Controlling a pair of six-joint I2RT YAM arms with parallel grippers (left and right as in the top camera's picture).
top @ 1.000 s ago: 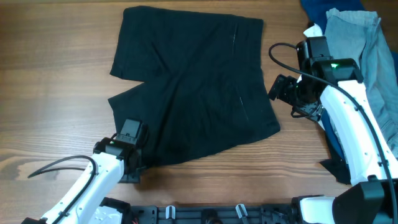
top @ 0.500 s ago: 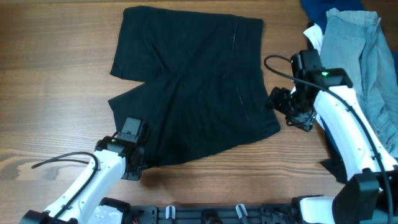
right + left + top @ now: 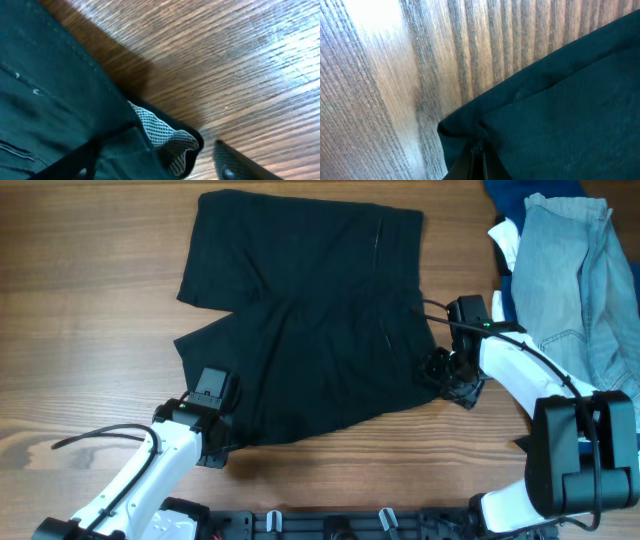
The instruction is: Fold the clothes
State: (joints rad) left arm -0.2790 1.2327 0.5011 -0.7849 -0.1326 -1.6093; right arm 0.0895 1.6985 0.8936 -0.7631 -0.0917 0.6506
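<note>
My left gripper lifts the pinched corner next, carries it outward onto the far leg and releases it, as the far leg hem (image 3: pixel 198 238) lies outward, flat and uncovered.
The clothes at hand are black shorts (image 3: pixel 310 330) lying flat on the wooden table, waistband to the right. My left gripper (image 3: pixel 222 442) sits at the near-left leg hem corner. In the left wrist view its fingertips (image 3: pixel 479 150) meet, shut on that corner of the black shorts (image 3: pixel 560 100), and the fabric puckers at the pinch. My right gripper (image 3: pixel 440 375) is low at the near waistband corner. In the right wrist view it (image 3: pixel 157 162) stands open, one finger on each side of the turned-up corner, where grey-white mesh lining (image 3: pixel 162 135) shows.
More clothes are piled at the back right: light-blue jeans (image 3: pixel 575 270) over a navy piece (image 3: pixel 510 192), with a white piece (image 3: pixel 505 240) at their left edge. A black rail (image 3: pixel 330 525) runs along the table's front edge.
My right gripper has swung left and down from beside the pile to the shorts' waistband corner, its jaws narrowing. My left gripper has closed on the hem corner without shifting.
</note>
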